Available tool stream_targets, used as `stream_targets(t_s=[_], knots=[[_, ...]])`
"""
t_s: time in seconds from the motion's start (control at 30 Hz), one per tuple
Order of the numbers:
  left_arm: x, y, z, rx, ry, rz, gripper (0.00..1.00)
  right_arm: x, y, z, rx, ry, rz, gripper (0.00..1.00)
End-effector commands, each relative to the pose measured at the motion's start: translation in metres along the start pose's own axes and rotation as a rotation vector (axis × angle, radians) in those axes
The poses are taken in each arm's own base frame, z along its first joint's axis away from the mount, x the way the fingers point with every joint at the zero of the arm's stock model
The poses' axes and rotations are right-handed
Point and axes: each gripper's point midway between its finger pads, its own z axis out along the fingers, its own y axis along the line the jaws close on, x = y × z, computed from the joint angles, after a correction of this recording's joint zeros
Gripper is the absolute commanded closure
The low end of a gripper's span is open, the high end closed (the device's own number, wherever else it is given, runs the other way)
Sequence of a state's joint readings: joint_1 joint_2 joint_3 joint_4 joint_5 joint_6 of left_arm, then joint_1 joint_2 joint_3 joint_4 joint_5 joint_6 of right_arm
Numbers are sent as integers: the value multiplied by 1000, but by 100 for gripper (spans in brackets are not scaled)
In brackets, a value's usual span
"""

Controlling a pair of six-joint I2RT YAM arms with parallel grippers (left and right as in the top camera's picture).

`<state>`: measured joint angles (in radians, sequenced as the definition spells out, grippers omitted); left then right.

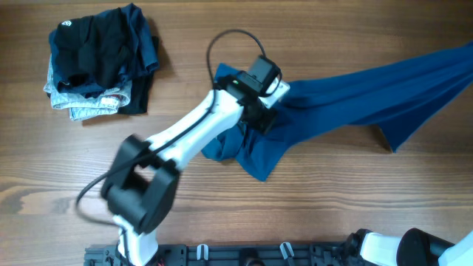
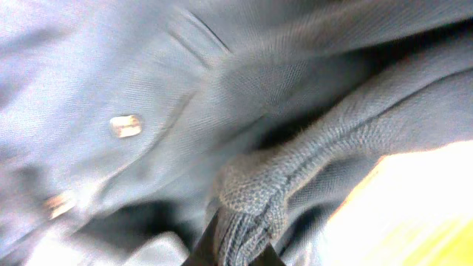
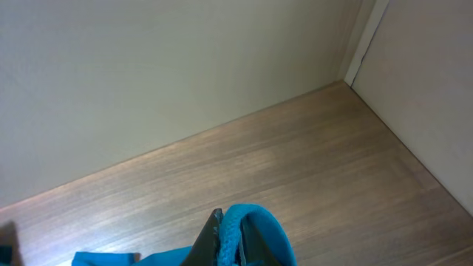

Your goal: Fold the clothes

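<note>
My left gripper will go up, carry the garment's ribbed fold outward and let go of it over the bare back part of the table. That part of the table lies outward of the gripper.
The teal-blue garment (image 1: 347, 92) stretches from the table's middle out past the right edge, bunched at its left end. My left gripper (image 1: 267, 109) is shut on a ribbed fold of it there. The left wrist view shows that fold (image 2: 247, 199) between the jaws (image 2: 235, 255), with a small button (image 2: 126, 125) on the fabric beside it. My right gripper is outside the overhead view. In the right wrist view its jaws (image 3: 230, 240) are shut on a bright blue hem (image 3: 255, 229), held above the wooden tabletop.
A stack of folded clothes (image 1: 100, 63), black on top with a small white logo, light denim beneath, sits at the table's back left. The left arm (image 1: 185, 144) crosses the table's middle. The right arm's base (image 1: 414, 250) shows at the front right edge.
</note>
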<state>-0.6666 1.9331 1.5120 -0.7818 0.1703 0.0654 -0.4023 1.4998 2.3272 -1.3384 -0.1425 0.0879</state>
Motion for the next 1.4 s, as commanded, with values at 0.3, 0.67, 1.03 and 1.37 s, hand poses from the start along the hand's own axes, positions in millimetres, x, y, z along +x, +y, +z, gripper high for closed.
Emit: stream_targets(t_s=[0.3,0.67,1.03,1.37], knots=[[-32,52,-326,-348,-798,-198,96,-4,13,-8,-75,-25,-38,96],[20,25,-510,-442,-1260,-225,96,-13,25,-91,-78,-203,-69,96],[52,1,-570,-405,-1360,-205,96,-7,25,-192,-17,-414,-62,96],[32,41,-522,-572,-1152,-301,96,10,2,-121,67,-173,13,96]])
